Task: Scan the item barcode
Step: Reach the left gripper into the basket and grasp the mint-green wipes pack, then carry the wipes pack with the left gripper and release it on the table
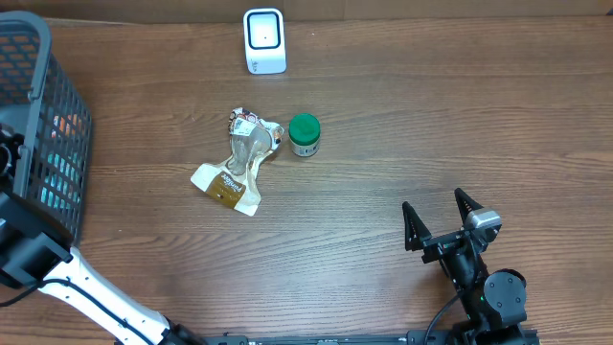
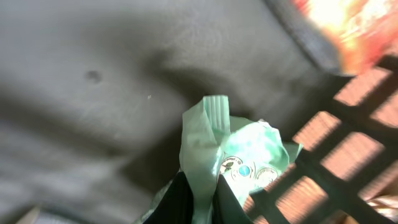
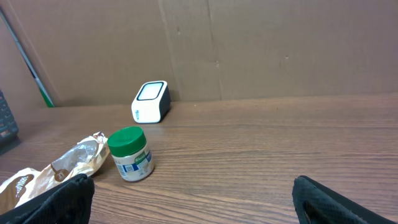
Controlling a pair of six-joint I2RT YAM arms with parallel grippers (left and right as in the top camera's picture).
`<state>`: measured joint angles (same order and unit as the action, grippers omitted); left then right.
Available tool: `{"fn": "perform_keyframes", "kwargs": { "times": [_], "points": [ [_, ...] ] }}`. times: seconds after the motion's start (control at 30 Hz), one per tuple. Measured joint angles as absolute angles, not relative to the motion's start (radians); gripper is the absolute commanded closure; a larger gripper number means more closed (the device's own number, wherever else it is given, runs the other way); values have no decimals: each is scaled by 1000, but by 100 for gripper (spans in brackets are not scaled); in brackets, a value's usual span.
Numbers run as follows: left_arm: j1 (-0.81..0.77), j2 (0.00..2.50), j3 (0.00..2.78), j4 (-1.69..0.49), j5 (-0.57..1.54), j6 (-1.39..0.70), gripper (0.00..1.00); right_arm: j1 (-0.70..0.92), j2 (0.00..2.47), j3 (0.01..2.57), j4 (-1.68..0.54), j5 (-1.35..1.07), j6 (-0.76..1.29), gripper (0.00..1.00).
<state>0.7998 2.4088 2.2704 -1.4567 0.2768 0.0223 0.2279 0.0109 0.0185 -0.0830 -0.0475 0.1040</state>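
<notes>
Next, my left gripper lifts the packet out of the basket, then brings it down beside the brown bag, where bare table shows.
In the left wrist view my left gripper [image 2: 202, 200] is shut on the item, a pale green packet [image 2: 214, 134] with round printed logos, pinched by its edge inside the basket [image 2: 323, 169]. No barcode shows on the packet's visible face. The white barcode scanner [image 1: 264, 40] stands at the table's far middle and also appears in the right wrist view as the scanner [image 3: 151, 101]. My right gripper [image 1: 441, 218] rests near the front right, open, with nothing between its fingers [image 3: 62, 199].
A dark mesh basket [image 1: 38, 57] fills the far left, with an orange packet [image 2: 354, 25] inside. A green-lidded jar [image 1: 305, 135] and a crumpled brown bag [image 1: 237, 163] lie mid-table. A cardboard wall [image 3: 249, 43] backs the table.
</notes>
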Motion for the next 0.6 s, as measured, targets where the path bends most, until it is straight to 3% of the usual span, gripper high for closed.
{"fn": "perform_keyframes", "kwargs": {
  "times": [0.17,0.3,0.47,0.6],
  "points": [
    [800,2366,2483,-1526,276,-81,96,228,11,19,-83,-48,104,0],
    [800,2197,2611,-1527,290,-181,96,228,11,19,-84,-47,104,0],
    [782,1943,2664,-1520,470,-255,96,228,11,19,-84,-48,104,0],
    [658,1868,2675,-1625,558,-240,96,228,11,19,-83,-47,104,0]
  ]
}}
